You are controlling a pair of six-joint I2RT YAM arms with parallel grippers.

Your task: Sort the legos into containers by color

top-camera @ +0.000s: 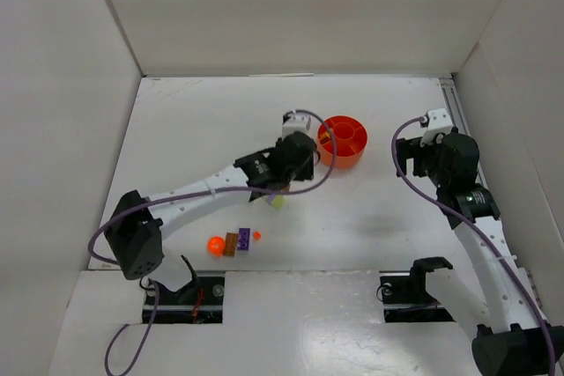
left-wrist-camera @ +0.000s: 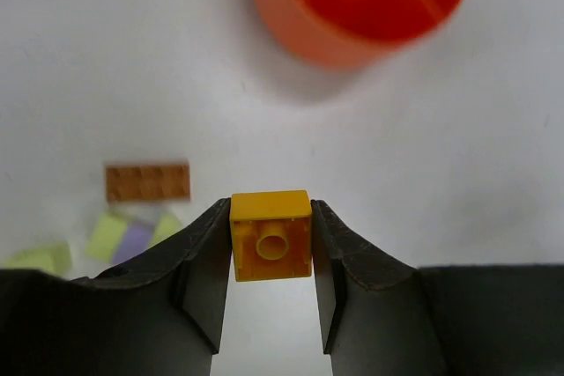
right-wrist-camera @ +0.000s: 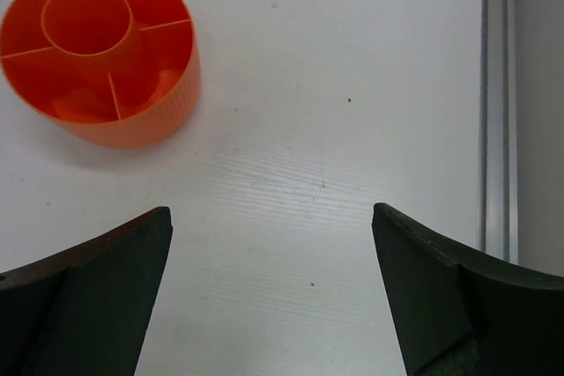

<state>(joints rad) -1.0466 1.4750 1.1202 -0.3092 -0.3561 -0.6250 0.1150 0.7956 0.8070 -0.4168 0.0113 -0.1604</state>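
Note:
A yellow piece lies in the dish's left section [top-camera: 325, 136] in the top view. My left gripper should go outward and to the right in the top view next, over that section, for the release.
My left gripper [left-wrist-camera: 271, 248] is shut on a yellow brick [left-wrist-camera: 270, 233] and holds it above the table, short of the orange-red dish [left-wrist-camera: 361, 2]. In the top view the left gripper [top-camera: 298, 163] hangs just left of the dish [top-camera: 344, 142]. Behind its left finger lie a brown-orange brick [left-wrist-camera: 147, 181], pale yellow-green bricks [left-wrist-camera: 107, 235] and a purple brick [left-wrist-camera: 134, 238]. My right gripper [right-wrist-camera: 273, 235] is open and empty over bare table, to the right of the dish [right-wrist-camera: 97, 50]. The dish has a centre hub and dividers.
In the top view a brown brick [top-camera: 231, 243], a purple brick [top-camera: 243, 239], an orange ball [top-camera: 215, 245] and a small orange piece [top-camera: 257, 235] lie near the front. A yellow-green brick [top-camera: 278, 201] lies under the left arm. White walls enclose the table. A metal rail [right-wrist-camera: 498, 103] runs along the right side.

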